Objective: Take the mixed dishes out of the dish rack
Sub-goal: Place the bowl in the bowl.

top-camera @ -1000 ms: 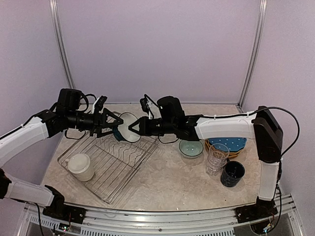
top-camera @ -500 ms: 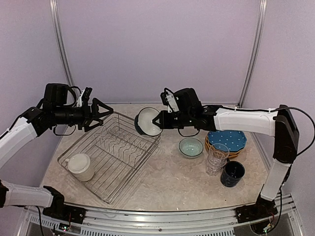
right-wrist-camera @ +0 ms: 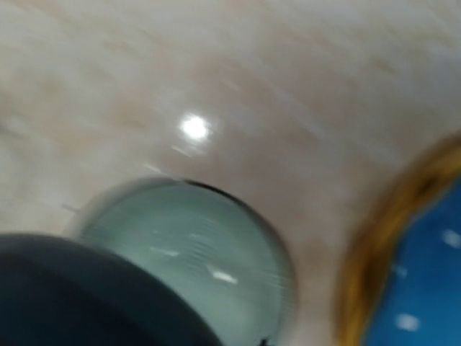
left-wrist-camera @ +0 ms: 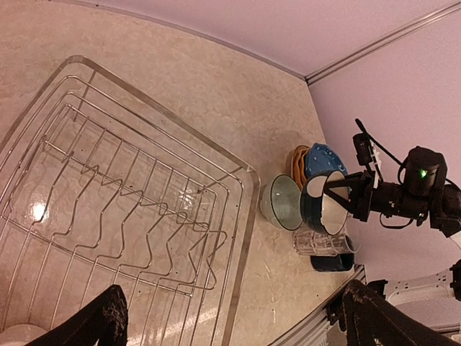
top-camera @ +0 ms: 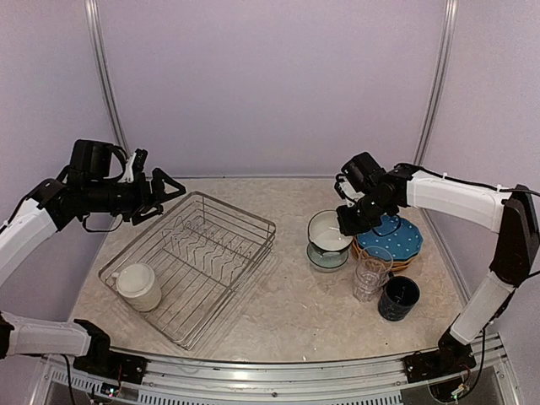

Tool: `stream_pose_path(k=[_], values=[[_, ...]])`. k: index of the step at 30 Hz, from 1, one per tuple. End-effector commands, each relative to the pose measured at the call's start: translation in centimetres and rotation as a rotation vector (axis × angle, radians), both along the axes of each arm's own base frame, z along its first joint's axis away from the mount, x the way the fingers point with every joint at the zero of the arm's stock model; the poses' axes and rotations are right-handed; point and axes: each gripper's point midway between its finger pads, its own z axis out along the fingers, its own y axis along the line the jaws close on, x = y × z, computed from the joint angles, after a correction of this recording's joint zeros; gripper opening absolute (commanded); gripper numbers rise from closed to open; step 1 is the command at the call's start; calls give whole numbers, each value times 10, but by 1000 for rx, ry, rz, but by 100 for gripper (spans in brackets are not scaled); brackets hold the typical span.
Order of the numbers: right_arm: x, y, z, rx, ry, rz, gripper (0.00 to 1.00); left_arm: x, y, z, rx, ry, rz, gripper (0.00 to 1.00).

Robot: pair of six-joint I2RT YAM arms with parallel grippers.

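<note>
The small dark bowl still hangs tilted above the pale teal bowl (top-camera: 327,257) (right-wrist-camera: 202,245). My right gripper needs to move down to put the dark bowl inside it and let go of the dark bowl's rim.
The dish rack (top-camera: 240,211) (left-wrist-camera: 166,122) lies at centre-left and holds only a cream mug (top-camera: 137,285) in its near-left corner. My left gripper (top-camera: 164,190) (left-wrist-camera: 241,324) hovers open and empty above the rack's far-left corner. My right gripper (top-camera: 342,221) is shut on the rim of a small dark bowl with a white inside (top-camera: 329,229) (left-wrist-camera: 324,203) (right-wrist-camera: 86,288). That bowl hangs tilted just above a pale teal bowl (top-camera: 327,257) (left-wrist-camera: 281,202) (right-wrist-camera: 202,245) on the table.
Right of the bowls lies a stack of plates, blue dotted on top with a yellow rim (top-camera: 396,240) (left-wrist-camera: 317,158) (right-wrist-camera: 425,288). Stacked clear glasses (top-camera: 371,270) (left-wrist-camera: 324,244) and a navy mug (top-camera: 398,297) stand nearer. The booth wall is close behind.
My right arm carried the dark bowl from the rack's far edge rightward to over the teal bowl. My left gripper opened wide and drew back to the left.
</note>
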Motion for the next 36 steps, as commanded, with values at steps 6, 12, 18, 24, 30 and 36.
stream_pose_path(k=[6,12,18,24,30,36], values=[[21,-15,-23,-89,74,79,0,-10,8,-18,62,112,47,99],[35,-12,-39,-138,84,97,0,-19,21,-39,148,180,106,99],[41,-14,-53,-177,91,93,1,-27,35,-59,215,258,163,99],[43,-16,-59,-188,89,86,18,-37,58,-80,310,364,258,99],[42,-19,-54,-191,74,81,34,-50,72,-110,365,482,324,99],[43,-19,-30,-168,24,76,54,-61,104,-121,421,550,507,99]])
